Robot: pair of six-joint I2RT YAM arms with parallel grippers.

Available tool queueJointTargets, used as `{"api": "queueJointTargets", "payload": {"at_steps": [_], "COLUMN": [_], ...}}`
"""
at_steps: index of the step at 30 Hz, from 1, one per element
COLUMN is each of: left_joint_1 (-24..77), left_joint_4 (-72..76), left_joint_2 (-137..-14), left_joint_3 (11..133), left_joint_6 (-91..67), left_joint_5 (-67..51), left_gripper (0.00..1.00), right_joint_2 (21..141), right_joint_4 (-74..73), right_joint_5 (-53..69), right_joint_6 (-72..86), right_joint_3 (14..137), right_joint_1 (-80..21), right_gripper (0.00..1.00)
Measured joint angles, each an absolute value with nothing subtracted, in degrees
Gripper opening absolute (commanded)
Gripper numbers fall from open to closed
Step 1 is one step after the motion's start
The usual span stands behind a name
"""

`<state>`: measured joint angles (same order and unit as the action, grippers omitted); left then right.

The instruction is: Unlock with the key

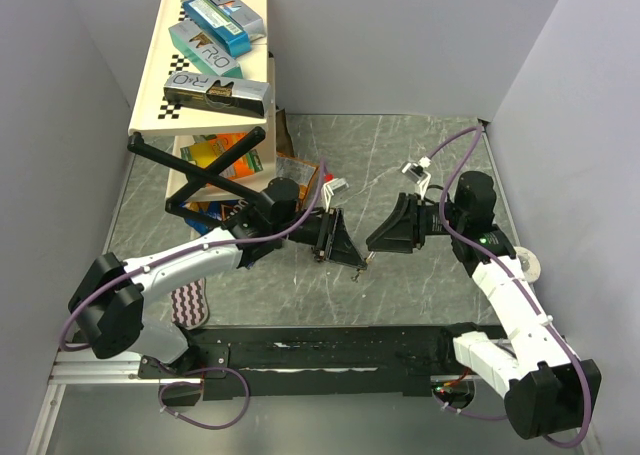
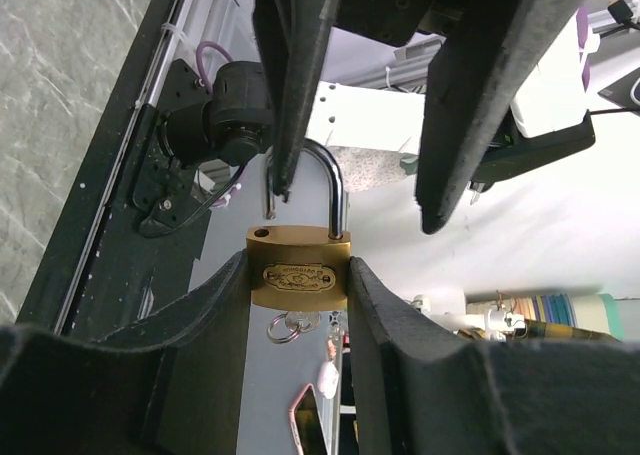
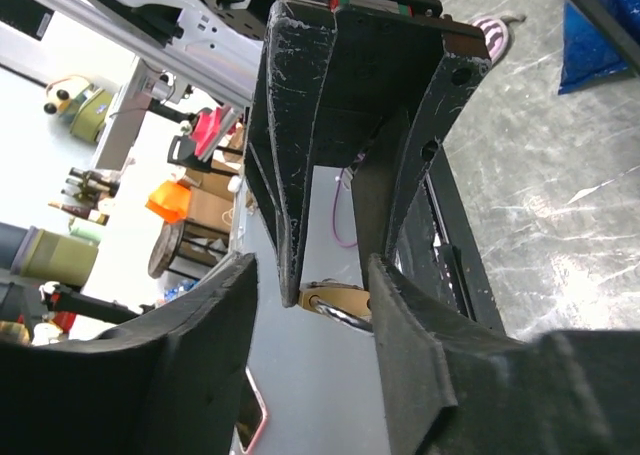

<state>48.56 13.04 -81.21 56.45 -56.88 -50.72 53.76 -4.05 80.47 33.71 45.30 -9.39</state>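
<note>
The silver shackle is already open, so the left gripper needs to turn its fingers downward next, lower the padlock (image 1: 362, 265) onto the bare tabletop below and let go of it.
My left gripper (image 2: 298, 263) is shut on the body of a small brass padlock (image 2: 298, 273) and holds it in the air above the middle of the table. The silver shackle (image 2: 335, 190) stands open, one leg free of its hole. The key (image 2: 292, 325), with a small ring, sticks out of the padlock's underside. My right gripper (image 3: 310, 267) is open, with one finger (image 2: 295, 85) beside the shackle. It holds nothing. In the top view the left gripper (image 1: 350, 255) and the right gripper (image 1: 376, 245) meet tip to tip at the padlock (image 1: 362, 265).
A tilted shelf rack (image 1: 160, 85) with boxes stands at the back left, with a blue bag (image 1: 205, 215) under it. A striped cloth (image 1: 188, 303) lies by the left arm. A black rail (image 1: 330, 350) runs along the near edge. Grey walls close both sides.
</note>
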Motion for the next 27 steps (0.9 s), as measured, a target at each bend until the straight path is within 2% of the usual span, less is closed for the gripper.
{"api": "queueJointTargets", "payload": {"at_steps": [7,13,20,27], "left_joint_1": [48.5,48.4,48.8,53.3], "left_joint_4": [12.8,10.5,1.1,-10.9], "left_joint_2": [-81.2,-80.6,-79.4,-81.2], "left_joint_3": [56.4,56.4,57.7,64.3], "left_joint_6": [-56.8,-55.5,-49.8,-43.1], "left_joint_5": [-49.8,-45.7,-37.7,-26.7], "left_gripper": [0.01,0.01,0.01,0.01], "right_joint_2": [53.8,55.0,57.4,57.9], "right_joint_4": [-6.3,-13.8,-23.0,-25.4], "right_joint_5": [80.4,79.2,73.7,70.5], "right_joint_6": [32.2,27.1,21.3,21.6], "right_joint_3": [45.3,45.6,46.3,46.3], "right_joint_1": [-9.5,-9.6,-9.7,-9.6], "right_gripper": [0.38,0.32,0.19,0.06]}}
